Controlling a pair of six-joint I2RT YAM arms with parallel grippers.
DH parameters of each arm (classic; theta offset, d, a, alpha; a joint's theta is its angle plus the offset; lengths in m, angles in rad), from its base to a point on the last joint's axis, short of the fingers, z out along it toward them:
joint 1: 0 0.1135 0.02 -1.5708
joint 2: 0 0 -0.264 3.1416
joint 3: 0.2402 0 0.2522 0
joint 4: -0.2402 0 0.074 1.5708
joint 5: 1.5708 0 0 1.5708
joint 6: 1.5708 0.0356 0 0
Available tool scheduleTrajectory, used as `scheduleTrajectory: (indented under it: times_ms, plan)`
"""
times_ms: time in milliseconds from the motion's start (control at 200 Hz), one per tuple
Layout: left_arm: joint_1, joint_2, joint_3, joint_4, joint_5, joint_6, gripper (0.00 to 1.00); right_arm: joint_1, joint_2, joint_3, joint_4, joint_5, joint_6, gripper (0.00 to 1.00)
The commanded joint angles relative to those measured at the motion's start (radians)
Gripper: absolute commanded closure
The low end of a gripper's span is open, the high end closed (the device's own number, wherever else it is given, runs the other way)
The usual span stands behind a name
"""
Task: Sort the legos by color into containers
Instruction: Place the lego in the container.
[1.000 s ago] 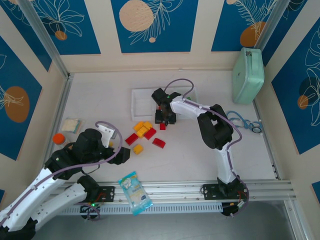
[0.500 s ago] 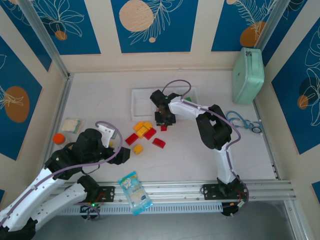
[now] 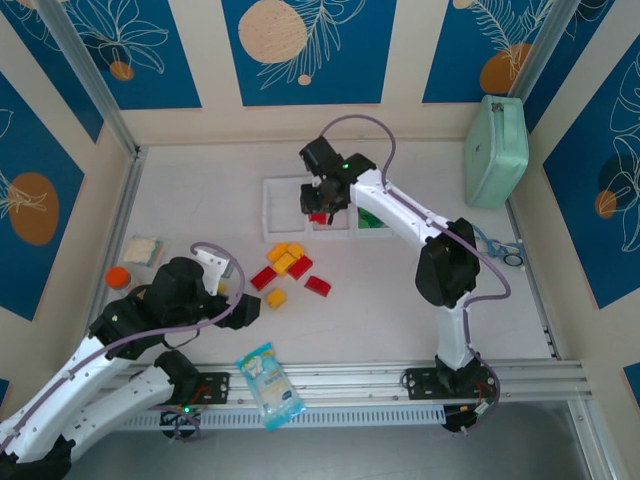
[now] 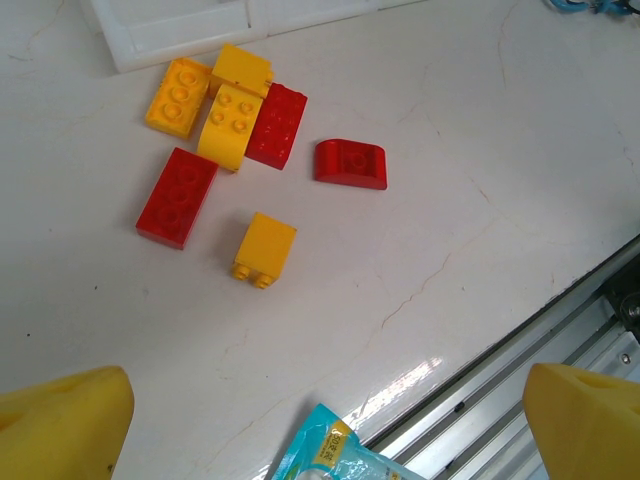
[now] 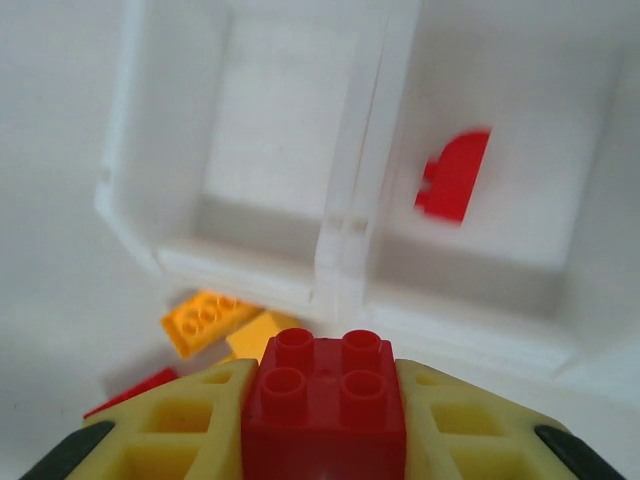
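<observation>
The right gripper shifts away from the tray's divider (image 5: 350, 215) next, lowers over the tray's middle section (image 5: 500, 190) and releases its red lego, as one already lies there.
My right gripper (image 3: 318, 207) hangs over the white tray (image 3: 270, 210) of containers, shut on a red lego (image 5: 323, 395) held between its yellow fingers. Below it in the right wrist view, the divider (image 5: 350, 215) splits an empty compartment on the left from one holding a red lego (image 5: 455, 177). Green legos (image 3: 372, 218) lie in the tray's right compartment. Loose legos sit in front of the tray: yellow ones (image 4: 230, 127) (image 4: 264, 249), red ones (image 4: 177, 196) (image 4: 351, 164) and an orange one (image 4: 178, 96). My left gripper (image 3: 245, 310) rests open near the front left, apart from them.
A mint-green case (image 3: 497, 150) stands at the back right, with blue-handled scissors (image 3: 490, 245) below it. A blue packet (image 3: 268, 385) lies on the front rail (image 3: 400, 380). An orange-capped bottle (image 3: 118, 277) and a small bag (image 3: 143, 250) sit at the left.
My right gripper closed on a red lego at the pile, lifted it and carried it back over the tray. The left arm has stayed still.
</observation>
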Motion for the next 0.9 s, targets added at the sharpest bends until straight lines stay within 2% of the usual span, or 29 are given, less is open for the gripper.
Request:
scheduleTrajectory:
  times_ms: [0, 125, 265, 470, 645, 765, 890]
  plan:
    - [0.000, -0.019, -0.005, 0.011, 0.004, 0.012, 0.01, -0.043, 0.089, 0.096, -0.059, 0.010, -0.071, 0.75]
    - [-0.001, -0.036, -0.007, 0.014, 0.000, 0.011, 0.01, -0.082, 0.173, 0.202, -0.087, -0.033, -0.080, 0.76]
    - [0.000, -0.038, -0.008, 0.016, 0.001, 0.015, 0.01, -0.104, 0.262, 0.293, -0.127, -0.024, -0.089, 0.76]
    - [-0.001, -0.043, -0.007, 0.016, 0.001, 0.015, 0.01, -0.108, 0.311, 0.303, -0.155, -0.001, -0.093, 0.75]
    - [0.001, -0.043, -0.006, 0.012, -0.002, 0.014, 0.01, -0.111, 0.316, 0.318, -0.180, 0.013, -0.093, 0.60]
    - [0.000, -0.038, -0.005, 0.011, 0.002, 0.015, 0.01, -0.106, 0.307, 0.350, -0.213, 0.023, -0.089, 0.36]
    - [0.002, -0.026, 0.001, 0.003, -0.005, 0.016, 0.01, -0.094, 0.274, 0.345, -0.218, 0.013, -0.094, 0.25]
